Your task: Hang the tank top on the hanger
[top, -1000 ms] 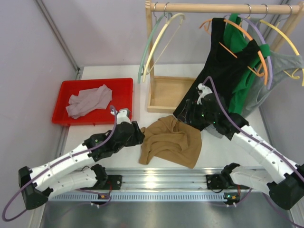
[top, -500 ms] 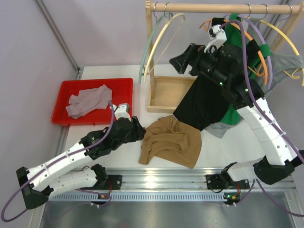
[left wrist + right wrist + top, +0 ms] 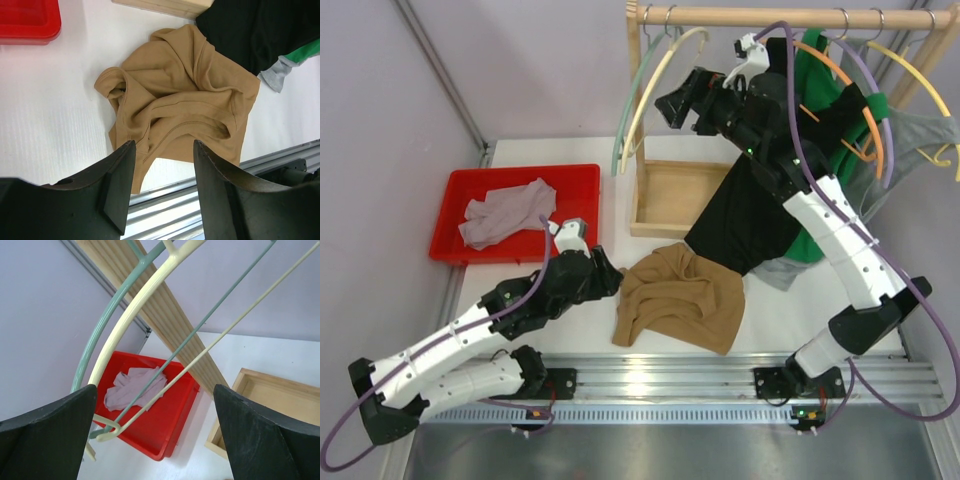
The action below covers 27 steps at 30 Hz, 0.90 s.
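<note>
The cream hanger slants beside my open fingers. My right gripper will next turn in line with it and move in to close around its curved near arm point(image 3: 642, 105) point(image 3: 121, 322).
The tan tank top point(image 3: 680, 298) lies crumpled on the white table in front of the arms; it also shows in the left wrist view point(image 3: 177, 100). My left gripper point(image 3: 610, 278) is open and empty, just left of the top and above its near edge point(image 3: 162, 165). The cream hanger point(image 3: 660, 85) hangs at the left end of the wooden rail, next to a pale green hanger point(image 3: 632, 95). My right gripper point(image 3: 675, 108) is raised, open and empty, right beside the cream hanger point(image 3: 135, 310), not touching it.
A red tray point(image 3: 470, 195) holds a pale grey-lilac garment point(image 3: 508, 212) at left. A wooden box point(image 3: 655, 230) forms the rack's base. A black top point(image 3: 770, 170), green and grey garments and orange, lilac and yellow hangers hang at right. A metal rail point(image 3: 660, 375) runs along the near edge.
My right arm has lifted from the table beside the black top up and left to the hangers at the rail's left end. My left gripper has shifted slightly.
</note>
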{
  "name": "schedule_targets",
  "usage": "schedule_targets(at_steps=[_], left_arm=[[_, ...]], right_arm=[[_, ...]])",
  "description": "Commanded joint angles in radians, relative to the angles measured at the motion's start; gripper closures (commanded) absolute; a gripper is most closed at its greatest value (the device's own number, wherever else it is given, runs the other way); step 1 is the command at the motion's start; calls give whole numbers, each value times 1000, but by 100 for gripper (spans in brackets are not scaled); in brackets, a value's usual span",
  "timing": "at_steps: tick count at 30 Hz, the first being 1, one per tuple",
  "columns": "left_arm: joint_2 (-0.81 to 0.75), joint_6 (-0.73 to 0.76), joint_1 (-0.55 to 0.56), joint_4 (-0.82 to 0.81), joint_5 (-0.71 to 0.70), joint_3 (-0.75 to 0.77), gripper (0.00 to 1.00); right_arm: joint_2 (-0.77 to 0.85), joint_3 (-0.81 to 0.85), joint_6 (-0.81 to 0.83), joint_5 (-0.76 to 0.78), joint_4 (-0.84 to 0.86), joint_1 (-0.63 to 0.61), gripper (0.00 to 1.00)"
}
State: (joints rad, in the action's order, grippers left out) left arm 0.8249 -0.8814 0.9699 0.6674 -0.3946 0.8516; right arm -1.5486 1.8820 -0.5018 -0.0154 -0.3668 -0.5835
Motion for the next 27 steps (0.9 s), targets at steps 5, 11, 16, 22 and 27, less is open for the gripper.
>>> schedule_targets(at_steps=[5,11,16,22,27], left_arm=[[-23,-10,3,0,-20,-11,45],[-30,-13,3,6,-21,-17,46],[-35,-14,3,11,-23,-22,46],[-59,-24,3,24,-29,-32,46],[-67,-27,3,37,-32,-34,46]], right_arm=[[-11,77,-6,124,104,-53,0],[-47,108,0,206,75,-88,0],[-76,149,25,264,74,-124,0],[-117,198,40,339,31,-156,0],[-145,227,49,371,-6,-164,0]])
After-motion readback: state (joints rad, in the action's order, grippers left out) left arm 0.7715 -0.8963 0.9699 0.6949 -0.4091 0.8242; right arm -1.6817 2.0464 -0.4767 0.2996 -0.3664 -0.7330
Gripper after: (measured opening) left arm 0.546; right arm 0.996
